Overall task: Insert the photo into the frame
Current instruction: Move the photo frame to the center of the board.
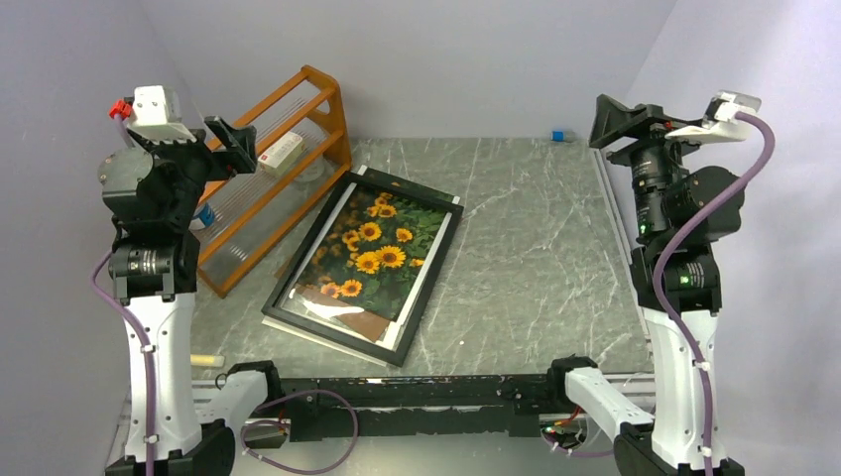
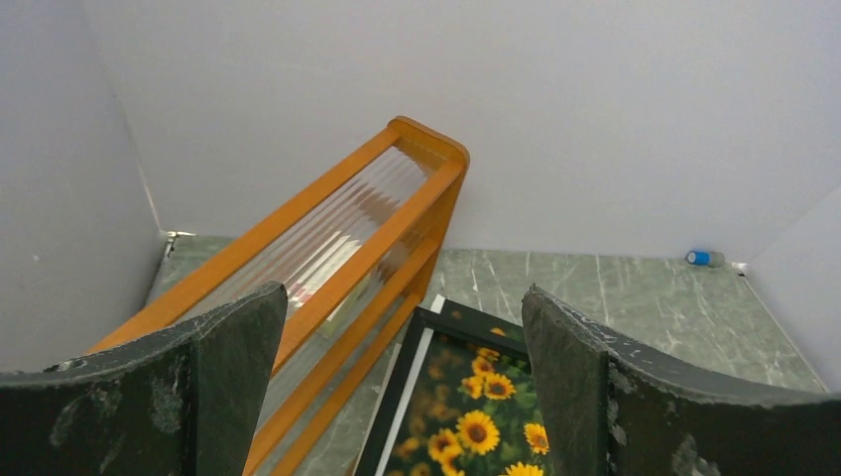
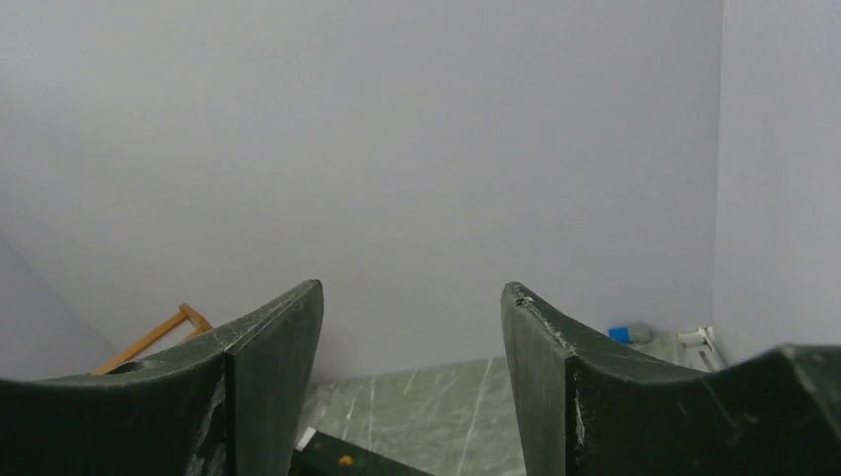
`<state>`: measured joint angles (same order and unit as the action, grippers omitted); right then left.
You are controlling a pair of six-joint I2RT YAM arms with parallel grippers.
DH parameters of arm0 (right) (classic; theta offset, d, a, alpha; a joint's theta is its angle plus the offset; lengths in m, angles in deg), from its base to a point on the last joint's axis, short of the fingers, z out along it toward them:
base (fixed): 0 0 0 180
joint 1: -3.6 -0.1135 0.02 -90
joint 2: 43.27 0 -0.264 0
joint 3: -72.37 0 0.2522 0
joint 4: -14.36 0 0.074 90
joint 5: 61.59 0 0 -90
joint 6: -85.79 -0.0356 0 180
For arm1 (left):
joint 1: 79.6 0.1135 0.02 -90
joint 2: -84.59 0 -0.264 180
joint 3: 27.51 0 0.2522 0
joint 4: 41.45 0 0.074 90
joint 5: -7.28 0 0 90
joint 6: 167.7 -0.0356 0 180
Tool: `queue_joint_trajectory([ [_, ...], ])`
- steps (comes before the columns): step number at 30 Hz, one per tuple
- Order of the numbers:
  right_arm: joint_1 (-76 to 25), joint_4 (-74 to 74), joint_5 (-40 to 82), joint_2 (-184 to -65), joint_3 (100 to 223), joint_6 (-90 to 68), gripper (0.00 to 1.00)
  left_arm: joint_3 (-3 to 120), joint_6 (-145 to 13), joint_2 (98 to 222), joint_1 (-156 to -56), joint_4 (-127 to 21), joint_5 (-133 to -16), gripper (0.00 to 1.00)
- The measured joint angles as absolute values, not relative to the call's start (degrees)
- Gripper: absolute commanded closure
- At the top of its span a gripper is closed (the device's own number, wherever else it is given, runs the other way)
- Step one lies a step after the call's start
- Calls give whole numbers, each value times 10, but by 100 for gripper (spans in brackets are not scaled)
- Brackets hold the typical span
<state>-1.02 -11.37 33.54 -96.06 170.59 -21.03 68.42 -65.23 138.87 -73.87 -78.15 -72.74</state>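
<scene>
The right gripper moves toward the photo next, tips downward and comes down astride the frame's long edge opposite the rack, since open marble borders that edge.
The frame, thin black border, lies slanted on the marble table left of centre. The sunflower photo shows inside its border. At the near end a brown board and a white mat show under the frame's lower edge. My left gripper hangs high over the rack, open and empty; its wrist view looks down on the frame and the photo. My right gripper is raised at the far right, open and empty. Its wrist view catches only a far corner of the frame.
An orange wooden rack with ribbed clear shelves stands along the left wall, a small white box on it. A small blue-capped object lies at the back wall. Grey walls close in the table on three sides.
</scene>
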Motion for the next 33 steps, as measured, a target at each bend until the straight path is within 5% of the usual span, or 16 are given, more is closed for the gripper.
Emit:
queue_joint_trajectory([
  [12,-12,-187,292,-1045,1693,-227,34,662,-615,1442,-743,-751,-677,6],
  [14,-20,-211,283,-1079,1692,-237,28,653,-606,1455,-745,-745,-662,6],
  [23,-183,-288,299,-1263,1582,-379,25,632,-554,1521,-756,-747,-595,6],
  [33,-313,-341,337,-1456,1596,-506,26,604,-534,1516,-763,-749,-575,6],
])
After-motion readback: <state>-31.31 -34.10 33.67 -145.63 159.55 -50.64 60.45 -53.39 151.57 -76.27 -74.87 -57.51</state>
